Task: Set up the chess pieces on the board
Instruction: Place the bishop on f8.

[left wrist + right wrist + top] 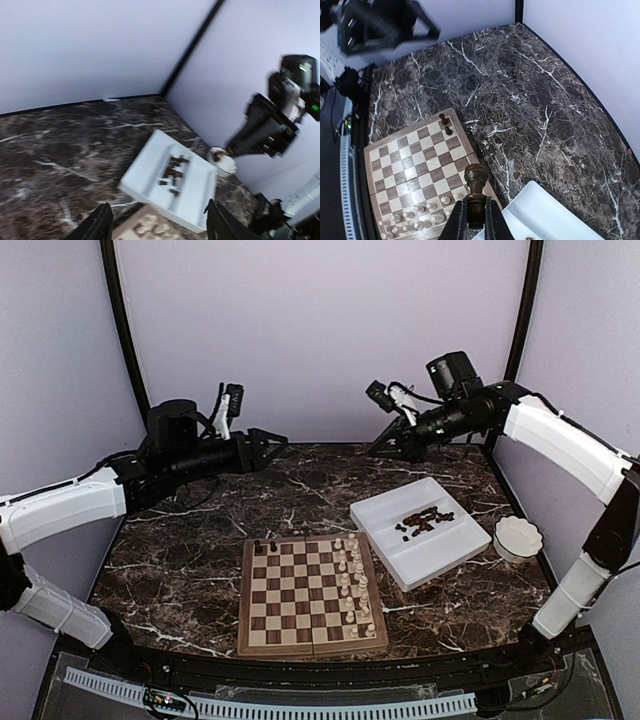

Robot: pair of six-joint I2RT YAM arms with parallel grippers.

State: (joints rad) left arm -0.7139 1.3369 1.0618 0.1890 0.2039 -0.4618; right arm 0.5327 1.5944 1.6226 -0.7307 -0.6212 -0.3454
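My right gripper lowers to the left in the top view next to release its piece, as the board's squares beside both dark pieces lie below there.
The board (310,625) lies at the near middle of the table. Two dark chess pieces (265,546) stand in its far left corner, also seen from the right wrist (445,125). More dark pieces (422,521) lie in a heap in the white tray (440,555). My right gripper (476,206) is shut on a dark piece (476,177), high above the table at the back (374,447). My left gripper (160,227) hangs open and empty at the back left (277,444), looking toward the tray (145,172) and its pieces (174,172).
Cream-white pieces (350,585) fill the board's two right columns. A small white bowl (518,538) stands right of the tray. Purple walls with black corner posts close in the back and sides. The left arm (380,25) shows above the board's far side.
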